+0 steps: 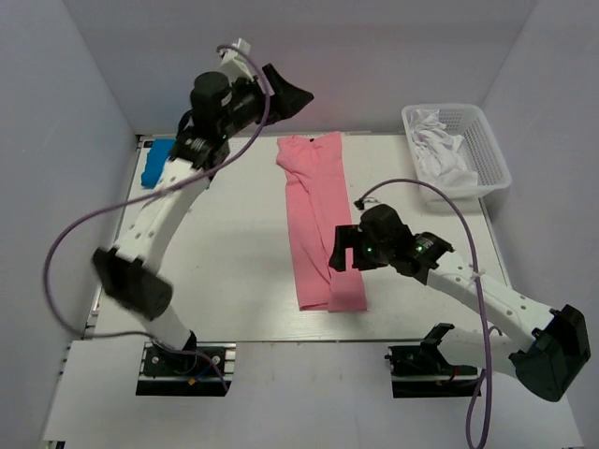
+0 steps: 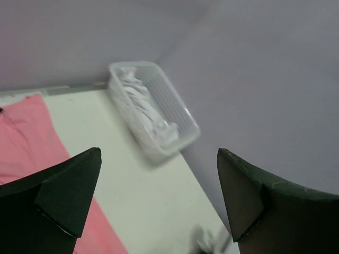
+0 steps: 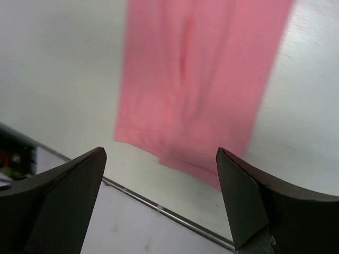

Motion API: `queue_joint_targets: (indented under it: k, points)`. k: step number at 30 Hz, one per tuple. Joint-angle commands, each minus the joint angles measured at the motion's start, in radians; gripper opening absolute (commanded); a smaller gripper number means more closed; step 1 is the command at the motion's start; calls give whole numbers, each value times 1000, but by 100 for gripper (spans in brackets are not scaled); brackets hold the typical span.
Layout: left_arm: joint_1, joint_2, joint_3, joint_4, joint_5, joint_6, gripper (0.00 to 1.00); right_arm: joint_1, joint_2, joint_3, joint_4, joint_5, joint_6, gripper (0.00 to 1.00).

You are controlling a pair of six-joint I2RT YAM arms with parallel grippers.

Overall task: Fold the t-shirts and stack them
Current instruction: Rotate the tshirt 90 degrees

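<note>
The left gripper moves back and down onto the pink t-shirt's uncovered near corner next, since my right gripper hovers toward the other side of that end.
A salmon-pink t-shirt lies folded lengthwise into a long narrow strip down the middle of the table. A bright blue t-shirt sits as a small folded bundle at the back left, partly hidden by my left arm. My left gripper is raised high over the back of the table, open and empty. In the left wrist view it looks down past the pink shirt. My right gripper hovers open above the strip's near right part. Between its fingers shows the shirt's near end.
A white plastic basket holding crumpled white cloth stands at the back right, also in the left wrist view. Grey walls close in the table on three sides. The table's near edge with a metal rail runs just below the pink shirt.
</note>
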Motion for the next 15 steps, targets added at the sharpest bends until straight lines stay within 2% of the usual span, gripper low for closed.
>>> queue_joint_targets:
  k: [1, 2, 4, 7, 9, 15]
  points:
    - [-70, -136, -327, -276, 2, 21, 100, -49, -62, -68, -144, 122, 127, 90]
    - [-85, -211, -469, -298, 2, 21, 100, -64, -61, -75, -172, 118, 136, 90]
    - [-136, -264, -612, -402, -24, 21, 100, -95, -55, -100, -210, 80, 159, 90]
    - [-222, -322, -758, -491, -9, -25, 100, -139, -13, -146, -253, 6, 141, 90]
    - [-304, -341, -855, -491, 24, -63, 100, -167, -9, -177, -255, -40, 133, 90]
    - [-443, -278, -948, -524, 31, -74, 99, -212, 6, -258, -206, -169, 108, 90]
